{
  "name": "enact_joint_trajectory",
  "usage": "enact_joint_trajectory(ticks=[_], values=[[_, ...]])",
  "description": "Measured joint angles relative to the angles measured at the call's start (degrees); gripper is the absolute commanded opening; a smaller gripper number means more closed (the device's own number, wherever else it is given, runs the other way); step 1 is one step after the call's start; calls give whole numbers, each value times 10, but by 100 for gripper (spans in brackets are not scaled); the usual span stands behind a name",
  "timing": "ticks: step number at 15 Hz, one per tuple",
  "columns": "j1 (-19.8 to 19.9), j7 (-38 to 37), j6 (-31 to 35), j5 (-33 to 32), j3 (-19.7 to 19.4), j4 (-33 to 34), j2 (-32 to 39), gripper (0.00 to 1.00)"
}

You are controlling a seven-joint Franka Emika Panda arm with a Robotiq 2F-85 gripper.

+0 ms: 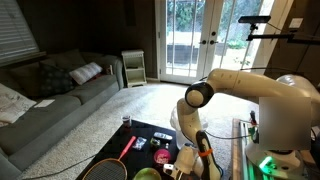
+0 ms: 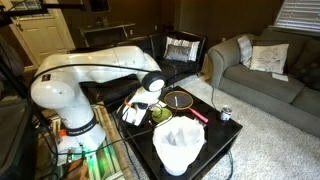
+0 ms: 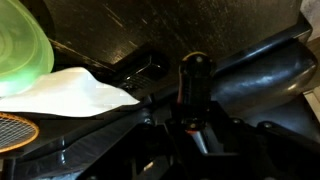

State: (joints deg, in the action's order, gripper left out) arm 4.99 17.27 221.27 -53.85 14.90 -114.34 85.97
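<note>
My gripper is close beside the green bowl (image 1: 148,174) (image 3: 20,45), so next I will tilt my gripper up and move it toward the bowl to release the thin dark stick.
My gripper (image 1: 184,158) is low over the black table (image 1: 150,130), at its edge nearest the robot base; it also shows in an exterior view (image 2: 134,112). In the wrist view the dark jaws (image 3: 195,118) look closed round a thin dark stick with an orange ring (image 3: 195,72), perhaps a marker. A green bowl (image 3: 20,45) and a white crumpled thing (image 3: 70,92) lie just to its side. The green bowl (image 2: 160,115) is right next to the gripper in an exterior view too.
A racket with a red handle (image 1: 128,147) lies on the table, also seen in an exterior view (image 2: 180,99). A white bowl-like thing (image 2: 178,146) and a small can (image 2: 226,114) stand on the table. A grey sofa (image 1: 50,100) is beyond.
</note>
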Motion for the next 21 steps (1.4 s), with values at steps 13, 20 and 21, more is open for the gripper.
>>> enact_joint_trajectory(ticks=[13, 20, 21], values=[[-16, -171, 204, -146, -40, 0, -1, 9], [89, -204, 205, -203, 25, -1, -3, 9], [104, -204, 204, -203, 32, -1, -3, 9]])
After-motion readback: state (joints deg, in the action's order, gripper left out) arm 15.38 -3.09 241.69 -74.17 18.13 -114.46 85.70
